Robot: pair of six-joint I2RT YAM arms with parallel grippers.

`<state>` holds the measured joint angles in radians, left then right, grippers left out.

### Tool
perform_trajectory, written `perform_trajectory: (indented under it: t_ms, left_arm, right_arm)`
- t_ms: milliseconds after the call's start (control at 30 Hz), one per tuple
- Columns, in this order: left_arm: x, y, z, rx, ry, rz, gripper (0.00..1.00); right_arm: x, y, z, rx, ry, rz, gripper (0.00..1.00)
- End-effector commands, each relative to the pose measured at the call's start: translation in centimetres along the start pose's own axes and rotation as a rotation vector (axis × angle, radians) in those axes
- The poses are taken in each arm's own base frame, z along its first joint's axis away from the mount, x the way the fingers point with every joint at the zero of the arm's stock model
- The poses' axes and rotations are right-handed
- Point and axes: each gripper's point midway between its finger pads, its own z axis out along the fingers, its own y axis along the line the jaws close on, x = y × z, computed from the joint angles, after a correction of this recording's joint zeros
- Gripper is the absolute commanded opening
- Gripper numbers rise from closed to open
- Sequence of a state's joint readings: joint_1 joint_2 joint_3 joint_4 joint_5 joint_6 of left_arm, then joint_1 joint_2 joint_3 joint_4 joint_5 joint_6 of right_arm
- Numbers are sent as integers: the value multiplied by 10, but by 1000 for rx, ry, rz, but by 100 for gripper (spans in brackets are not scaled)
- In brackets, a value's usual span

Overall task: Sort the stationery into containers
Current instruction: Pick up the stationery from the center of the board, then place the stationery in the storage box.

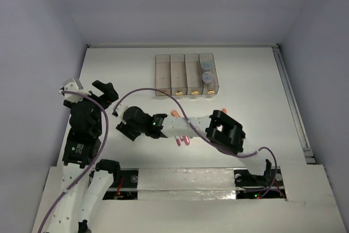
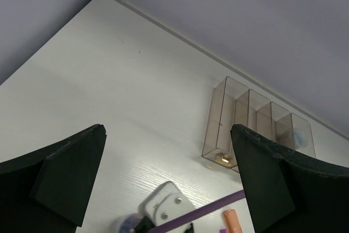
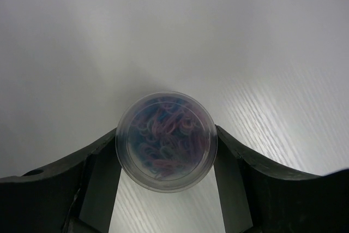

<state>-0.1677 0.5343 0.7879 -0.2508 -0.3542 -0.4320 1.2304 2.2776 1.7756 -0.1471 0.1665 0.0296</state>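
Observation:
The jar bin's free near end [image 1: 210, 88] lies outward of the right gripper, so the right gripper will lift outward and to the right in the top view, then lower and release.
My right gripper [image 1: 126, 125] is shut on a small round clear jar [image 3: 166, 140] full of coloured clips. Both fingers press its sides just above the table, left of centre. The jar's edge also shows in the left wrist view [image 2: 125, 225]. The four joined translucent bins [image 1: 187, 75] stand at the back. Two jars [image 1: 206, 71] lie in the rightmost bin. An orange marker [image 1: 175, 113] and pink markers [image 1: 182, 141] lie partly hidden under the right arm. My left gripper [image 1: 104, 92] is open and empty, raised at the left, and looks toward the bins [image 2: 256, 129].
A purple cable [image 1: 158, 94] loops over the right arm and the table's middle. The right arm's elbow [image 1: 224, 131] hangs over the table right of the markers. The table's rear edge meets the wall just behind the bins.

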Motion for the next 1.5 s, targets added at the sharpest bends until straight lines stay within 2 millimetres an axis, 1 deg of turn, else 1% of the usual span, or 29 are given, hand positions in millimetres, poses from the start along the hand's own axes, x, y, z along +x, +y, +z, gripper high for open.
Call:
perform_trajectory:
  t_ms: [0, 33, 133, 167, 200, 267, 300, 333, 367, 400, 433, 467, 500, 533, 633, 667, 700, 733, 800, 833, 867, 900, 933, 967, 1000, 1167, 1467]
  left_arm:
    - [-13, -14, 0, 59, -35, -9, 99]
    - [-11, -15, 2, 65, -30, -3, 99]
    - [-5, -25, 2, 119, -7, 8, 99]
    - [-3, -26, 3, 128, -1, 14, 99]
    - [-1, -28, 2, 141, 6, 17, 99]
    - [0, -31, 2, 155, 9, 19, 99]
    - [1, -32, 3, 158, 14, 22, 99]
    - [1, -32, 3, 161, 15, 23, 99]
    - [2, -33, 3, 164, 18, 24, 99]
    - [4, -36, 2, 180, 24, 26, 99]
    - [4, -37, 2, 183, 22, 26, 99]
    - [4, -36, 2, 181, 23, 27, 99]
    - [4, -36, 2, 181, 23, 27, 99]
    - [4, -36, 2, 179, 25, 28, 99]
    - [6, -39, 2, 192, 31, 30, 99]
    - [6, -39, 2, 192, 31, 30, 99]
    - [7, -38, 1, 192, 31, 30, 99]
    - [5, -39, 1, 192, 27, 29, 99]
    - [5, -39, 1, 194, 27, 29, 99]
    - [5, -39, 1, 192, 27, 29, 99]
    - [6, -38, 1, 192, 31, 30, 99]
    - [5, -39, 0, 194, 28, 29, 99]
    - [5, -38, 0, 192, 27, 30, 99]
    - [5, -38, 0, 190, 27, 29, 99]
    - [4, -38, 0, 188, 25, 29, 99]
    - [6, -39, 0, 194, 31, 30, 99]
    - [6, -40, 0, 196, 33, 29, 99]
  right_arm:
    - [-84, -50, -56, 129, -230, 93, 48]
    - [-89, -83, -74, 174, -246, 127, 48]
    - [-87, -140, -102, 249, -261, 202, 47]
    - [-81, -182, -123, 310, -269, 251, 47]
    - [-77, -201, -133, 335, -268, 278, 47]
    - [-54, -233, -149, 363, -217, 330, 47]
    - [-50, -267, -169, 406, -226, 368, 47]
    - [-38, -276, -174, 401, -185, 386, 47]
    - [-28, -289, -181, 416, -161, 405, 47]
    - [-11, -311, -192, 428, -106, 439, 46]
    - [-4, -321, -197, 437, -87, 456, 46]
    - [10, -338, -206, 447, -52, 485, 45]
    - [10, -338, -207, 447, -51, 484, 45]
    - [21, -354, -214, 448, -21, 517, 44]
    - [33, -367, -222, 425, 26, 546, 44]
    - [44, -378, -224, 431, 47, 563, 44]
    - [48, -381, -224, 420, 63, 564, 44]
    - [55, -379, -225, 400, 93, 576, 44]
    - [63, -387, -221, 389, 124, 580, 44]
    - [69, -385, -221, 382, 159, 587, 44]
    - [70, -390, -222, 387, 166, 591, 44]
    - [78, -390, -216, 382, 195, 594, 45]
    - [84, -389, -215, 385, 222, 601, 45]
    - [88, -393, -216, 390, 230, 612, 45]
    - [91, -393, -213, 379, 245, 612, 45]
    - [93, -393, -208, 360, 270, 624, 45]
    - [93, -385, -211, 314, 302, 600, 45]
